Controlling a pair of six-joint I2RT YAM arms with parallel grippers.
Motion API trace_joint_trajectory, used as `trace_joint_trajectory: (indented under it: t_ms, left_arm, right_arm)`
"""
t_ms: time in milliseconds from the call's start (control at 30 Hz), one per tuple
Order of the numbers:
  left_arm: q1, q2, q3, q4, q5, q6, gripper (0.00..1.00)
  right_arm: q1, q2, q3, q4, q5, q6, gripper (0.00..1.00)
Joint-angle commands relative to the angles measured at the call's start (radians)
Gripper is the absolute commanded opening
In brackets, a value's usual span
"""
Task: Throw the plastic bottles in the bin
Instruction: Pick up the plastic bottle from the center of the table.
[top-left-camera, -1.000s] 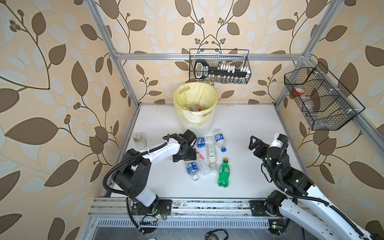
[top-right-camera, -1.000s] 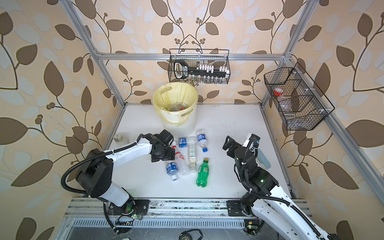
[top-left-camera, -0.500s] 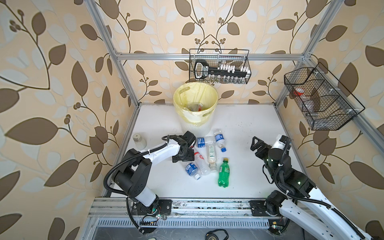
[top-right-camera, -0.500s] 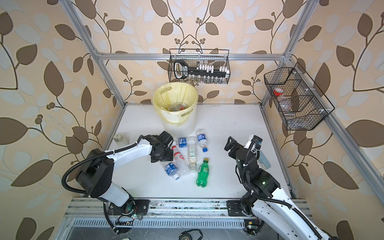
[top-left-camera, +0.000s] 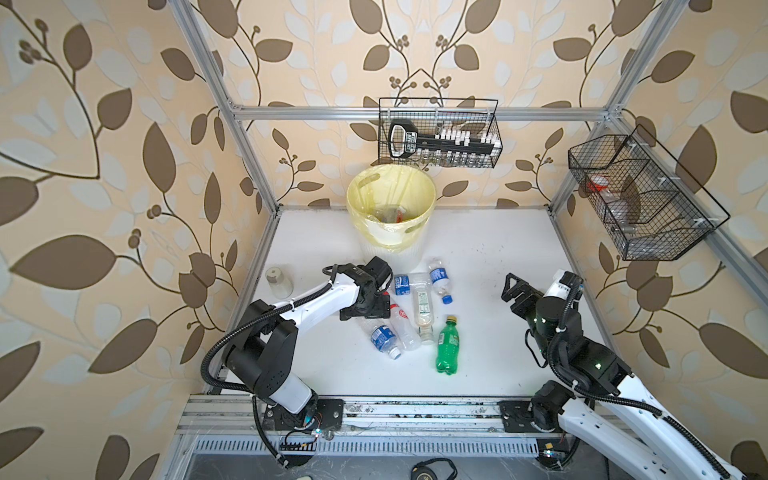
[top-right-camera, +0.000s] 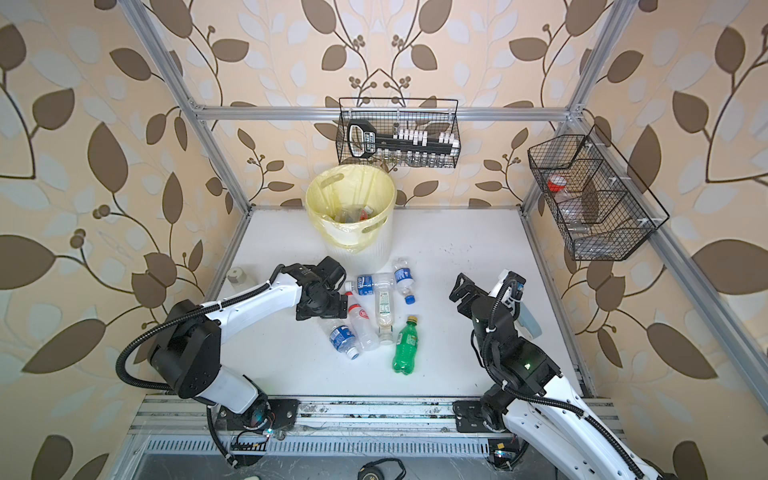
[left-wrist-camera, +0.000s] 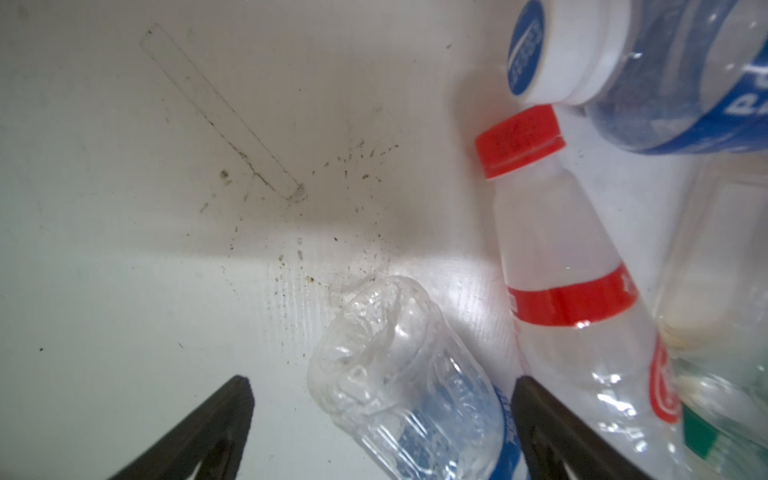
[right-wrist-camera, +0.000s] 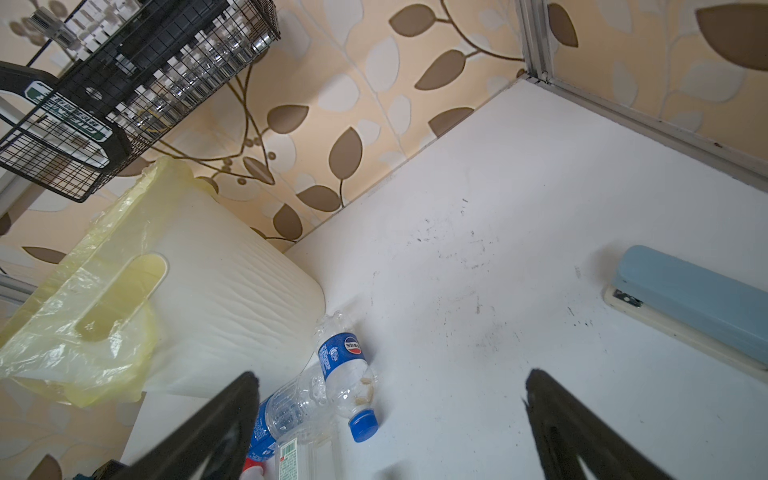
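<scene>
The bottle lies below and back from my left gripper's open fingers. My left gripper will go down and back next, onto the clear bottle's bottom end (top-left-camera: 374, 325) (left-wrist-camera: 400, 372).
Several plastic bottles lie in a cluster mid-table in both top views. They include a green bottle (top-left-camera: 446, 345), a red-labelled bottle (top-left-camera: 401, 320) and a blue-labelled bottle (top-left-camera: 384, 336). My left gripper (top-left-camera: 365, 311) reaches down at the cluster's left edge. In the left wrist view this gripper (left-wrist-camera: 382, 395) is open, and the blue-labelled bottle (left-wrist-camera: 399, 374) lies between its fingers (left-wrist-camera: 237, 403), unsqueezed. The red-capped bottle (left-wrist-camera: 561, 266) lies just outside one finger. The bin (top-left-camera: 395, 257), white and ribbed with a yellow bag, stands behind the cluster with bottles inside. My right gripper (top-left-camera: 515, 291) hovers open at the right, holding nothing (right-wrist-camera: 390, 390).
Two black wire baskets hang on the walls, one at the back (top-left-camera: 440, 137) and one at the right (top-left-camera: 640, 199). A blue stapler (right-wrist-camera: 690, 299) lies beside my right arm. A small white-capped jar (top-left-camera: 278, 282) stands at the table's left edge.
My left gripper has stayed at the cluster's left edge, and the blue-labelled bottle under it has shifted slightly. My right arm has barely moved.
</scene>
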Motion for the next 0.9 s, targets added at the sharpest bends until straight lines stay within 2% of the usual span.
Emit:
trace_joint_trajectory:
  t_ms: [0, 333, 867]
  left_arm:
    - [-0.004, -0.032, 0.029, -0.094, 0.06, -0.072, 0.99]
    - [-0.011, 0.017, -0.013, -0.141, 0.112, -0.202, 0.99]
    - [-0.083, 0.126, -0.024, -0.056, 0.012, -0.239, 0.97]
  right_arm:
    - [-0.004, -0.015, 0.007, -0.047, 0.012, 0.029, 1.0]
    - [-0.004, -0.049, -0.016, -0.071, 0.042, 0.046, 1.0]
    - [-0.004, -0.054, -0.028, -0.077, 0.05, 0.056, 1.0]
